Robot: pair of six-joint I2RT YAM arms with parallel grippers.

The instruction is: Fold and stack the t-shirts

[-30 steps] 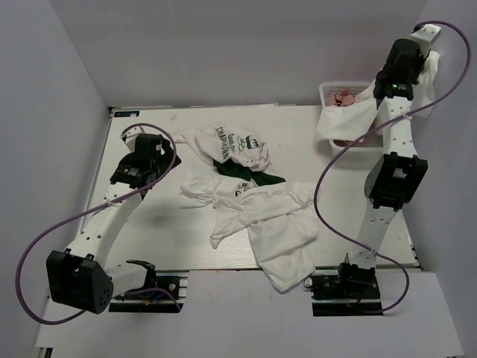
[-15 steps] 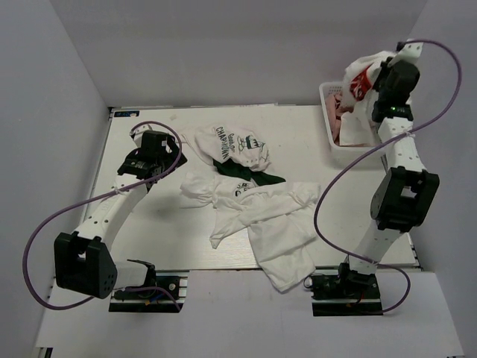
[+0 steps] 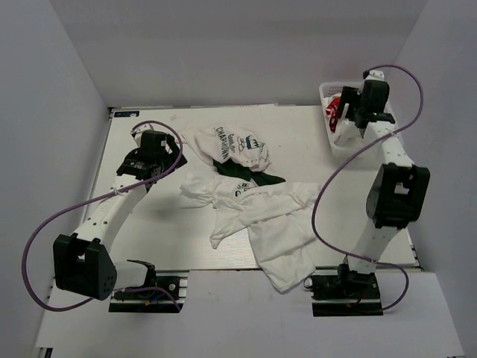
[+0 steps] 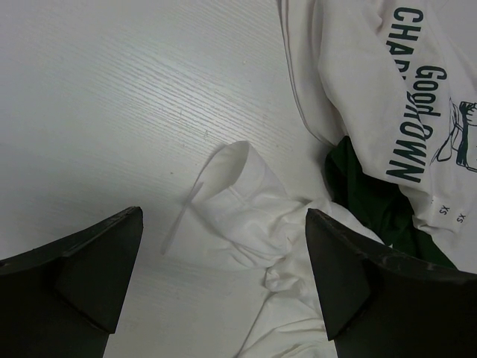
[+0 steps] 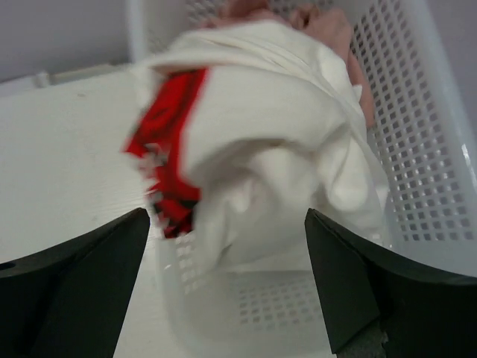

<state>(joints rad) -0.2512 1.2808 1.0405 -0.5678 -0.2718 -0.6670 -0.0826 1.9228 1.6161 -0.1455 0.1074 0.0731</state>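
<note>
My right gripper isn't holding anything above the basket (image 3: pixel 328 91). I will swing it to the left in the top view and down onto the green-lettered shirt (image 3: pixel 240 144).
Several crumpled t-shirts lie mid-table: a white one with green lettering (image 3: pixel 232 144) (image 4: pixel 373 89), a dark green one (image 3: pixel 252 173) (image 4: pixel 369 212) under it, and white ones (image 3: pixel 246 195) (image 3: pixel 287 246) nearer the front. My left gripper (image 3: pixel 158 158) (image 4: pixel 223 287) hangs open above a white sleeve (image 4: pixel 242 212), holding nothing. My right gripper (image 3: pixel 361 119) (image 5: pixel 227 287) is open over the white basket (image 3: pixel 328 91) (image 5: pixel 417 149). A white t-shirt with a red print (image 3: pixel 344 112) (image 5: pixel 261 142) lies blurred in the basket, clear of the fingers.
The basket stands at the table's back right corner, with pinkish cloth (image 5: pixel 328 22) at its far end. Grey walls close in the left, back and right sides. One white shirt hangs over the table's front edge (image 3: pixel 287 277).
My right gripper has come down from high above the basket and opened, and the white red-print t-shirt it held has dropped into the basket. The left arm shifted slightly forward.
</note>
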